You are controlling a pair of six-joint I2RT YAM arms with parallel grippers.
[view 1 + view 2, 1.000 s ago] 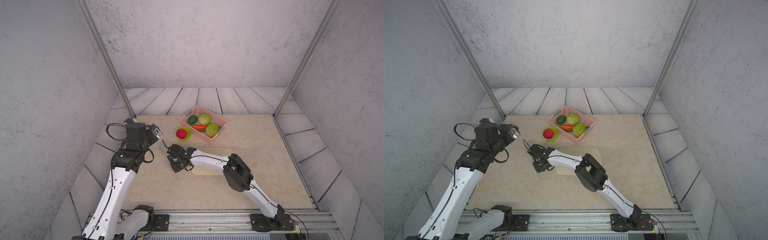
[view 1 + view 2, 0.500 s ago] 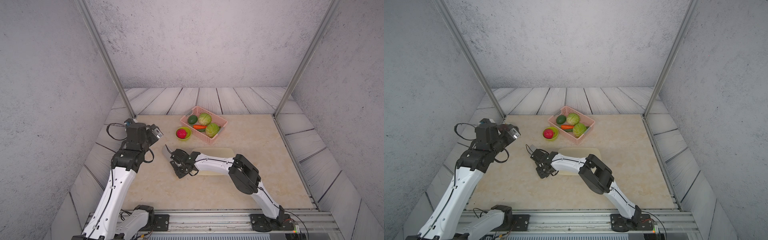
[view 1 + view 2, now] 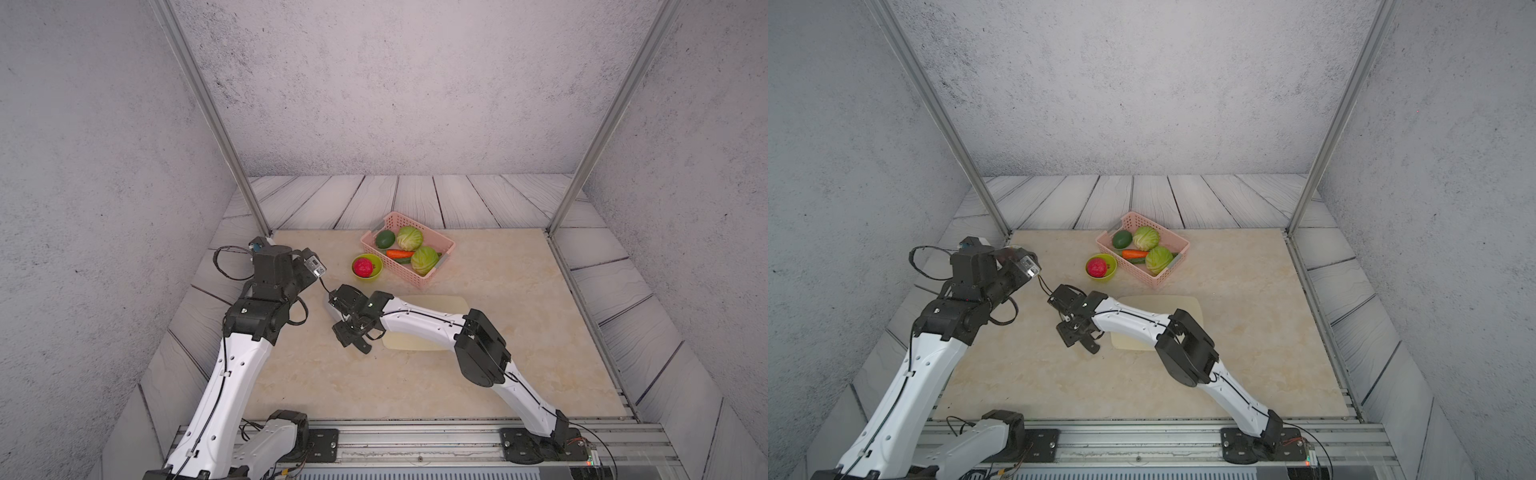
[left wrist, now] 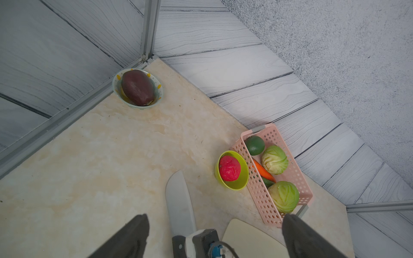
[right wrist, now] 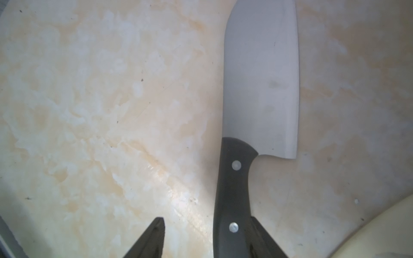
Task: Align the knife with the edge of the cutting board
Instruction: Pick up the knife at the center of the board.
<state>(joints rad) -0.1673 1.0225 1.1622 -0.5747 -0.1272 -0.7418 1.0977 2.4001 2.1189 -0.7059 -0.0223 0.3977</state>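
Note:
My right gripper is open and above the black handle, which is between its fingers. It should next go down onto the handle behind the rivet nearest the blade and close.
The knife (image 5: 261,78) lies flat on the table just left of the cream cutting board (image 3: 436,303), its grey blade (image 4: 180,201) pointing away and its black handle (image 5: 234,189) towards the front. A strip of table separates it from the board's (image 4: 250,239) left short side. My right gripper (image 5: 207,220) hangs over the handle, open. One finger (image 5: 156,234) stands clear of the handle and the other sits close beside it. In both top views this gripper (image 3: 351,332) (image 3: 1077,332) hides most of the knife. My left gripper (image 4: 215,216) is open, empty and raised at the left.
A pink basket (image 3: 432,278) of cabbages, an avocado and a carrot stands behind the board. A green bowl (image 3: 376,272) with a red fruit sits beside it. A patterned bowl (image 4: 116,87) holding a purple tuber sits in the far left corner by a metal post.
My right gripper has risen a little and its jaws have opened off the handle. The left arm has stayed still.

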